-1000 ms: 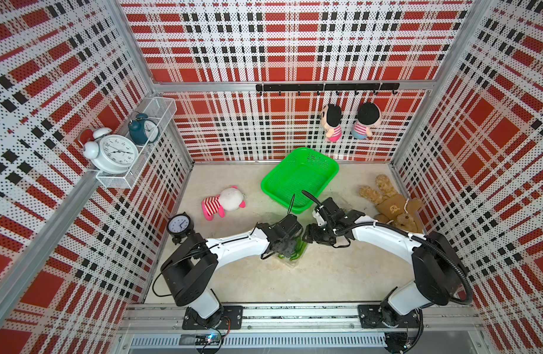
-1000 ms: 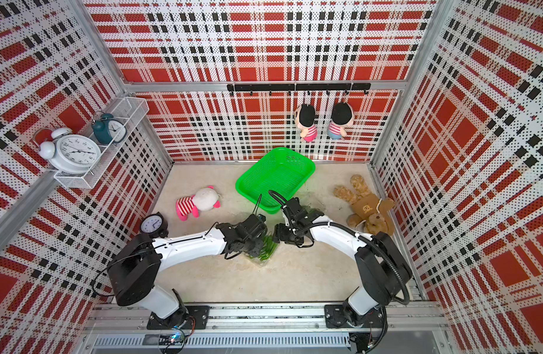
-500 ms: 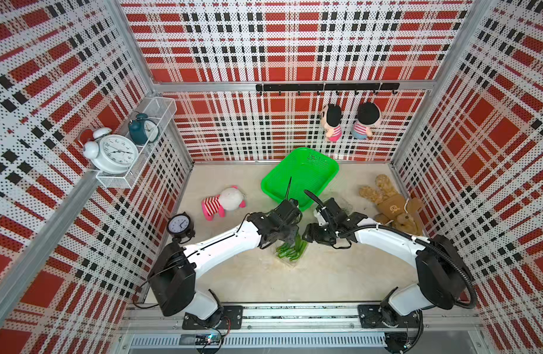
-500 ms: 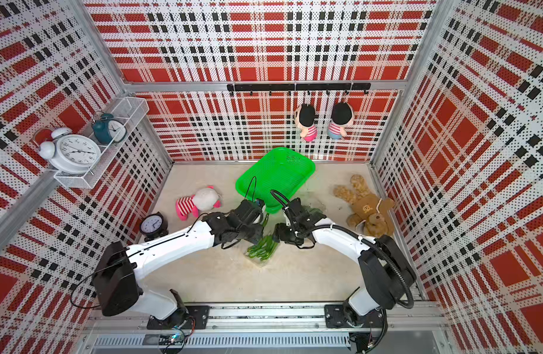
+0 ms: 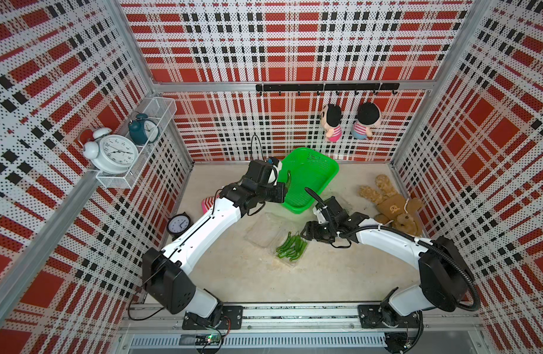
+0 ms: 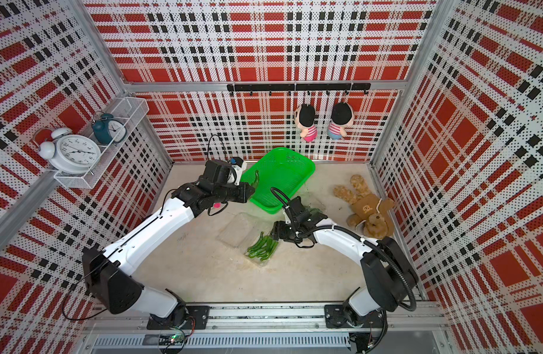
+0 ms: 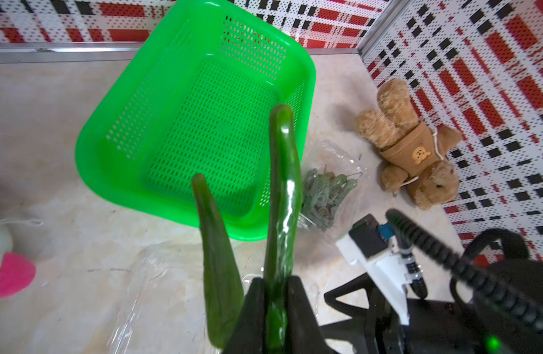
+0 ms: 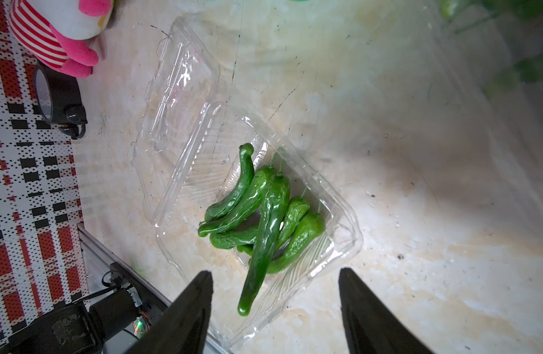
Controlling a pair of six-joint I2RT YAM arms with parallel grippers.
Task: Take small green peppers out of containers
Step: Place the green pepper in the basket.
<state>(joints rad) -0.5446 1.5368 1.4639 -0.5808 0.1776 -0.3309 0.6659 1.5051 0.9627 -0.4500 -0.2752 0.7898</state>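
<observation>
The left gripper carries the two peppers past the green basket's near rim next, lowers them and releases them, since the basket's empty bottom lies below and outward.
My left gripper (image 7: 275,280) is shut on a small green pepper (image 7: 282,184) and holds it over the near left rim of the green basket (image 7: 89,159). A second pepper (image 7: 216,245) sticks out beside one finger; how it is held I cannot tell. In both top views the left gripper (image 5: 285,188) (image 6: 252,190) is at the basket's left side. My right gripper (image 8: 273,271) (image 5: 304,234) is open, just above an open clear container (image 8: 340,239) with several peppers (image 8: 264,214) (image 5: 290,246). Another container (image 7: 328,190) with peppers lies beside the basket.
A brown teddy bear (image 5: 393,208) lies at the right wall. A pink striped plush (image 5: 207,203) and a small black clock (image 5: 179,223) sit at the left, under my left arm. The open container's lid (image 5: 262,230) lies flat on the floor.
My left arm has risen from the open container and swung back to the basket, carrying a pepper. The right gripper has stayed open by the container.
</observation>
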